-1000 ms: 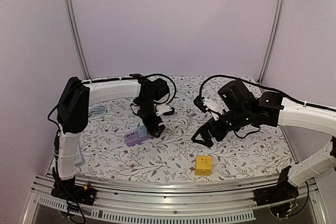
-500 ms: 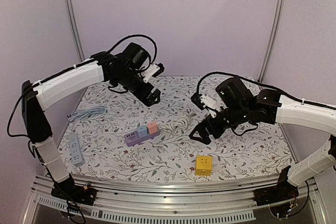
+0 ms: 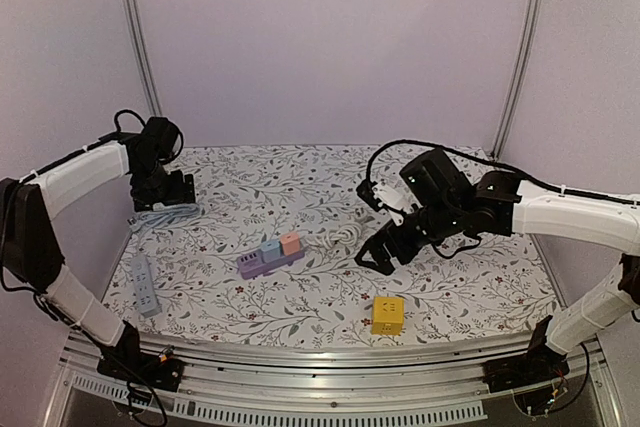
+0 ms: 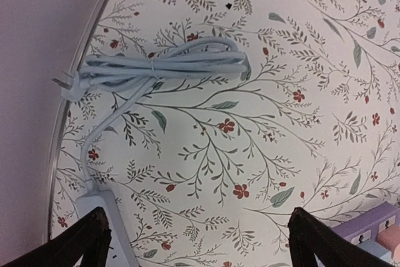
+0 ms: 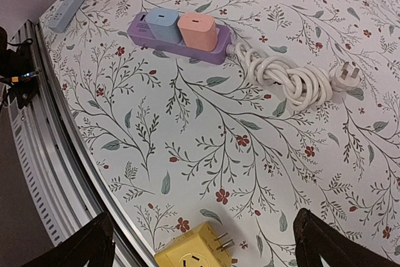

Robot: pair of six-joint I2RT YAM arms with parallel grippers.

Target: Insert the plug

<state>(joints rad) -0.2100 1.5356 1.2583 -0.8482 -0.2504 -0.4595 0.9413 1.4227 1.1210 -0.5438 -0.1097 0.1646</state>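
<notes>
The left gripper draws back and lowers over the light-blue strip's corded end (image 3: 139, 261) (image 4: 95, 200) next, since that end lies below the gripper and back toward the base.
A purple power strip (image 3: 270, 255) with a blue and a pink adapter plugged in lies mid-table; it also shows in the right wrist view (image 5: 178, 34). Its white coiled cord (image 5: 294, 80) ends in a loose white plug (image 5: 348, 76). A yellow cube adapter (image 3: 388, 314) lies on its side with its prongs showing, in the right wrist view (image 5: 200, 251) just below my gripper. My right gripper (image 3: 385, 252) is open and empty above the table between the strip and the cube (image 5: 204, 224). My left gripper (image 3: 165, 192) is open and empty (image 4: 200, 236) above the far left.
A light-blue power strip (image 3: 143, 285) lies at the left edge. Its bundled cord (image 4: 165, 67) and plug (image 4: 65, 84) lie under my left wrist. The purple strip's end shows at the lower right of the left wrist view (image 4: 375, 226). A metal rail (image 3: 320, 372) runs along the table's front edge.
My left arm has lifted off the purple strip at mid-table and swung up and left, over the light-blue cord bundle. My right gripper has shifted slightly left.
</notes>
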